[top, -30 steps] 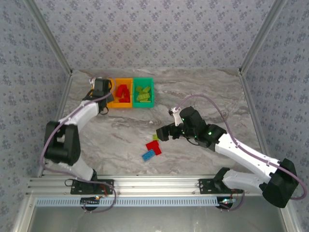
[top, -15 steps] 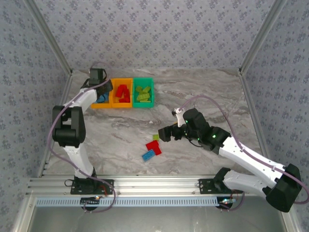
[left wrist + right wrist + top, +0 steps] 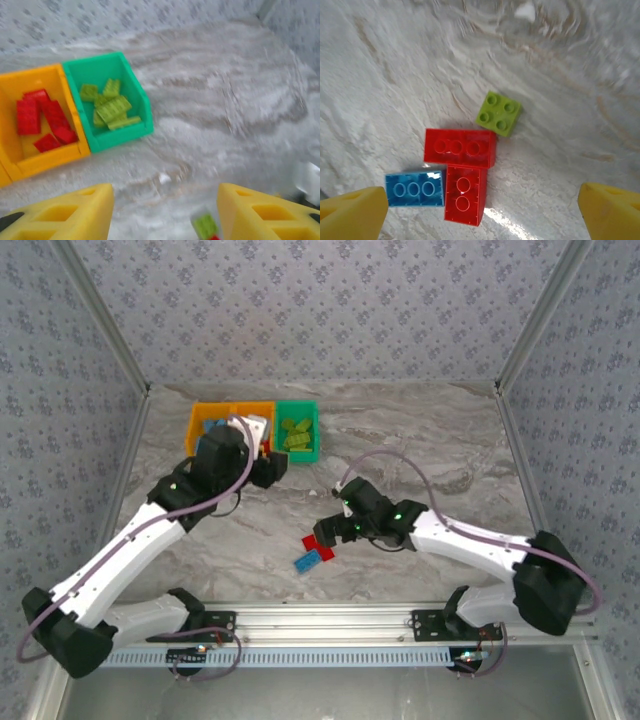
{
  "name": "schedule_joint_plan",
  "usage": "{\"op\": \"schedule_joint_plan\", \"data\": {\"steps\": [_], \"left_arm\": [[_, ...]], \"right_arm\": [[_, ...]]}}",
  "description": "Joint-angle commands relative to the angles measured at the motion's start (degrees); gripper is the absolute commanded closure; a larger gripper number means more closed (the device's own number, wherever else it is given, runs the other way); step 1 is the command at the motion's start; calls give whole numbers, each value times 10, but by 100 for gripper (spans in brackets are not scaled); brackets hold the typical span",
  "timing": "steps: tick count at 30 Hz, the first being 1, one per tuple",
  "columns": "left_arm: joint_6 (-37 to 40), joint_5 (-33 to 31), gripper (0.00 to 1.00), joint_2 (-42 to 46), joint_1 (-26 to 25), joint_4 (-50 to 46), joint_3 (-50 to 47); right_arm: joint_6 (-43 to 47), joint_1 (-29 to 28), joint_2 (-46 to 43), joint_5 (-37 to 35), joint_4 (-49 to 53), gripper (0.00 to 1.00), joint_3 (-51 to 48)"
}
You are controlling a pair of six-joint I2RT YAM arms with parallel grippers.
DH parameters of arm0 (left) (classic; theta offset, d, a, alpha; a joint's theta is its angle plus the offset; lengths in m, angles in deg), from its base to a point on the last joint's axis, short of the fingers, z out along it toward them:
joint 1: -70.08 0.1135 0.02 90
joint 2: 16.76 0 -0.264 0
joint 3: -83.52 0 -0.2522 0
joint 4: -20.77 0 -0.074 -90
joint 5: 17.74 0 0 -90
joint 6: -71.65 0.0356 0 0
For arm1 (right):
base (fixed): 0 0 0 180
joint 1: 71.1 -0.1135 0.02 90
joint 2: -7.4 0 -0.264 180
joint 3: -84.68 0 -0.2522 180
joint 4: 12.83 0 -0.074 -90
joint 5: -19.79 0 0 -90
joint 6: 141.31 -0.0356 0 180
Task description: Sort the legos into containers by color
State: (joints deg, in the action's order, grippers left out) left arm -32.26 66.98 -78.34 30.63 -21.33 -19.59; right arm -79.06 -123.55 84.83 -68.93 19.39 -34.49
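Note:
My right gripper is to move down next onto the red brick nearest the green one, with a finger at each of its short ends, because the other red brick touches its long side.
On the table lie two red bricks (image 3: 460, 147) (image 3: 465, 195) touching in an L, a blue brick (image 3: 415, 189) beside them and a lime green brick (image 3: 499, 113) just beyond. My right gripper (image 3: 482, 215) hovers open above them, empty; in the top view it (image 3: 328, 528) covers the green brick, beside the red (image 3: 318, 543) and blue (image 3: 308, 561) ones. My left gripper (image 3: 165, 215) is open and empty, out in front of the bins (image 3: 272, 468). The green bin (image 3: 120, 137) holds several lime bricks (image 3: 112, 107). The orange bin (image 3: 50, 160) next to it holds red bricks (image 3: 42, 120).
The three bins stand in a row at the back left, the leftmost orange-yellow one (image 3: 203, 418) partly behind my left arm. A loose green brick (image 3: 205, 226) shows low between my left fingers. Bare marbled table (image 3: 440, 440) stretches to the right. Patterned walls close in three sides.
My left arm has swung away from the leftmost bin toward the table's middle. My right gripper has moved down and left over the loose bricks.

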Motion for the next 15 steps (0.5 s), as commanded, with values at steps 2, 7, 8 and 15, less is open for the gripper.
{"op": "schedule_joint_plan", "data": {"steps": [2, 7, 8, 15], "left_arm": [[39, -27, 40, 30, -34, -167, 0], [84, -8, 19, 75, -34, -207, -29], [86, -23, 15, 80, -34, -204, -39], [96, -68, 5, 85, -28, -222, -49]], "right_arm": [[-38, -31, 67, -31, -12, 0, 37], [-52, -52, 151, -44, -22, 0, 66], [-52, -55, 165, -44, -20, 0, 75], [-42, -74, 256, -64, 15, 15, 146]]}}
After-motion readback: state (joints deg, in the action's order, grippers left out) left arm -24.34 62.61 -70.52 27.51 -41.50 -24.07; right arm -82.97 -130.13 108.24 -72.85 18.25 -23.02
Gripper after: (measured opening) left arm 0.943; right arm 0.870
